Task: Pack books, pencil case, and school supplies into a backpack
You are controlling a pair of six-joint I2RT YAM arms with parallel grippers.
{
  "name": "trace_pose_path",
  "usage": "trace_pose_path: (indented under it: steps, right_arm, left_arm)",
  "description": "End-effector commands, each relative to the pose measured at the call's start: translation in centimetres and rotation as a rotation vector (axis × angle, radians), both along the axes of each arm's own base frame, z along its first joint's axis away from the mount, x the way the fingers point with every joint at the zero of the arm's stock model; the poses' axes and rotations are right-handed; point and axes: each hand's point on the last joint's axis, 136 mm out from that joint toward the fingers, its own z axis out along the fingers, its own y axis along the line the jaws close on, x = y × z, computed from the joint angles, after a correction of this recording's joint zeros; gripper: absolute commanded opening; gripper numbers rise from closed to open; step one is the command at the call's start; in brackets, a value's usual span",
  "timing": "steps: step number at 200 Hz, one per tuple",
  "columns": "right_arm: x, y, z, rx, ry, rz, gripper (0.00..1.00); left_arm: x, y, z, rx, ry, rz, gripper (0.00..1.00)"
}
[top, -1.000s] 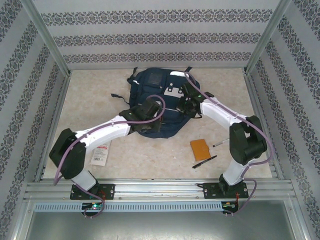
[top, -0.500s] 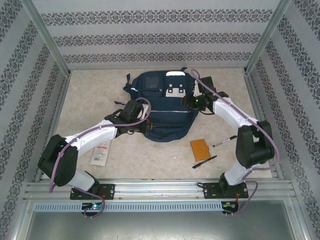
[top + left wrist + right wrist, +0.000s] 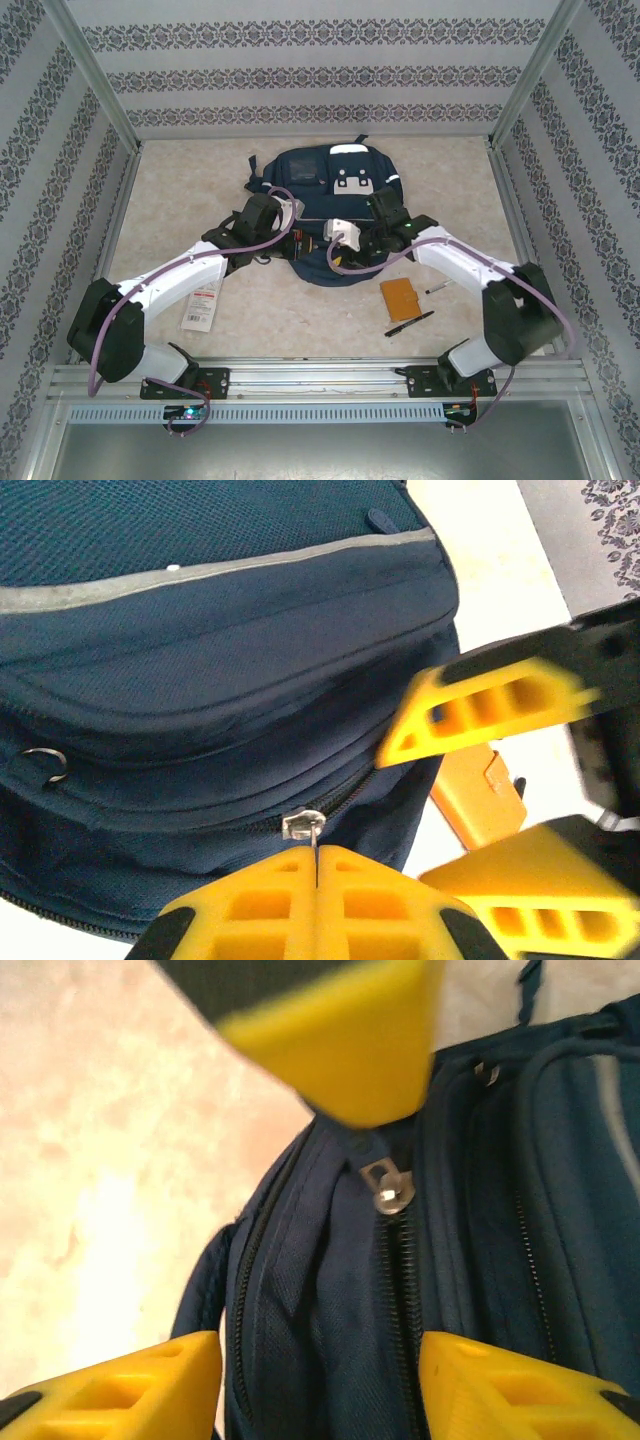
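Observation:
I should draw my left gripper along the zipper toward the metal ring, away from my right gripper, before I release the tab.
The navy backpack [image 3: 325, 190] lies flat at the back middle of the table. My left gripper [image 3: 298, 243] is at its near edge, shut on the metal pull tab of a zipper [image 3: 303, 825]. My left gripper [image 3: 316, 852] has its jaws pressed together on that tab. My right gripper [image 3: 328, 246] faces it from the right, open, and straddles the backpack's zippered edge [image 3: 330, 1300] without touching it. A black pen [image 3: 410, 323] and a white packet [image 3: 200, 307] lie on the table. The books are out of view.
A small flat orange case [image 3: 400, 298] lies near right of the backpack, with a second pen [image 3: 438, 287] beside it. The left forearm passes over the packet. Metal frame rails and patterned walls enclose the table.
My right gripper has let go at the backpack's back right, opened, and swung down to its near edge, facing the left gripper. The left gripper stayed shut, and the backpack has shifted a little forward.

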Motion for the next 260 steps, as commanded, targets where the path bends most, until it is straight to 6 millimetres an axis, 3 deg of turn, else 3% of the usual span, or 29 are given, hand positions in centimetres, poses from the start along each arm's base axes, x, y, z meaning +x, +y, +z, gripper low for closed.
trace_pose_path:
  steps: [1, 17, 71, 111, 119, 140, 143, 163, 194, 216, 242, 260]
  right_arm:
    - [2.5, 0.4, -1.4, -0.141, -0.203, 0.025, 0.52]
    - [4.4, 0.2, -1.8, -0.197, -0.287, -0.048, 0.54]
    - [3.4, 0.5, 0.3, -0.115, -0.341, 0.000, 0.54]
    - [4.8, 1.3, -0.1, -0.095, -0.388, -0.063, 0.47]
    - [5.0, 1.6, -0.5, -0.101, -0.400, -0.076, 0.40]
    - [5.5, 1.6, -1.7, -0.153, -0.443, -0.100, 0.04]
    - [5.5, 1.5, -1.7, -0.157, -0.446, -0.103, 0.00]
    - [4.7, 0.2, -1.6, -0.160, -0.447, -0.112, 0.00]
    - [3.5, -2.6, -0.1, -0.138, -0.451, -0.125, 0.00]
    - [2.3, -3.4, 0.9, -0.104, -0.458, -0.121, 0.00]
    - [1.0, -3.6, 0.6, -0.096, -0.431, -0.096, 0.00]
    - [-0.1, -3.1, 0.6, -0.066, -0.408, -0.075, 0.00]
  left_arm:
    - [0.2, -1.2, 3.3, -0.096, -0.084, -0.041, 0.00]
    - [0.0, -1.1, 3.3, -0.083, -0.084, -0.052, 0.00]
    - [-0.2, -1.0, 3.5, -0.092, -0.086, -0.055, 0.00]
    - [0.2, -1.6, 4.3, -0.134, -0.099, -0.055, 0.00]
    - [0.2, -1.6, 4.4, -0.131, -0.101, -0.051, 0.00]
    - [0.7, -0.9, 4.2, -0.117, -0.132, -0.020, 0.00]
    - [0.8, -0.7, 4.2, -0.111, -0.136, -0.013, 0.00]
    - [1.7, 1.8, 3.0, -0.022, -0.148, 0.026, 0.00]
    - [4.4, 8.7, -1.1, 0.140, -0.162, 0.189, 0.00]
    - [6.9, 13.2, -3.8, 0.283, -0.159, 0.303, 0.00]
    - [10.7, 15.7, -5.1, 0.286, -0.158, 0.430, 0.00]
    - [13.4, 16.0, -5.3, 0.260, -0.153, 0.474, 0.00]
